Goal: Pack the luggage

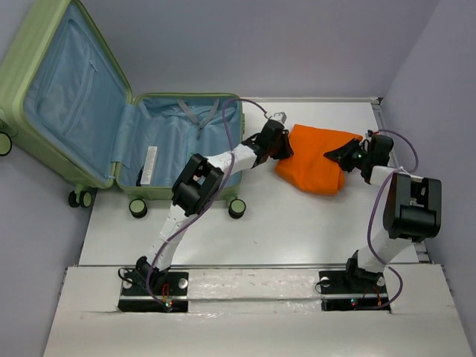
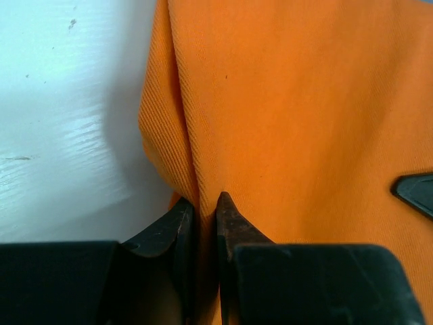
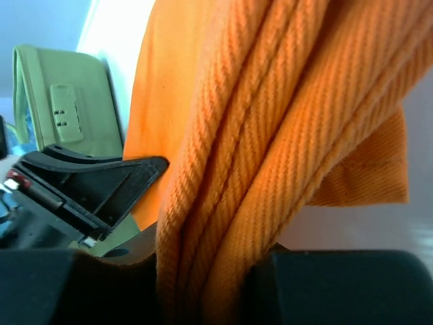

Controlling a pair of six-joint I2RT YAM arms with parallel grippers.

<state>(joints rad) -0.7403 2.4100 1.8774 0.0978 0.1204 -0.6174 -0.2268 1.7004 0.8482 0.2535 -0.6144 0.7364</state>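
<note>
My right gripper lifts next, carries the cloth over the blue-lined suitcase (image 1: 178,141) and releases it, since the suitcase lies to my gripper's left in the top view.
The light-green luggage (image 1: 52,67) lies open at the back left, its blue-lined tray (image 1: 178,141) flat on the table and its lid leaning back. A folded orange cloth (image 1: 316,160) sits on the white table right of it. My left gripper (image 1: 285,149) is shut on the cloth's left edge; the left wrist view shows a fold of cloth (image 2: 284,101) pinched between the fingers (image 2: 230,217). My right gripper (image 1: 343,158) is shut on the cloth's right edge; thick bunched folds (image 3: 270,135) fill its jaws. The luggage shell (image 3: 67,108) shows behind.
The luggage's caster wheels (image 1: 138,208) stand at the tray's near edge. Grey walls close in the back and right sides. The white table (image 1: 297,223) runs between the cloth and the arm bases.
</note>
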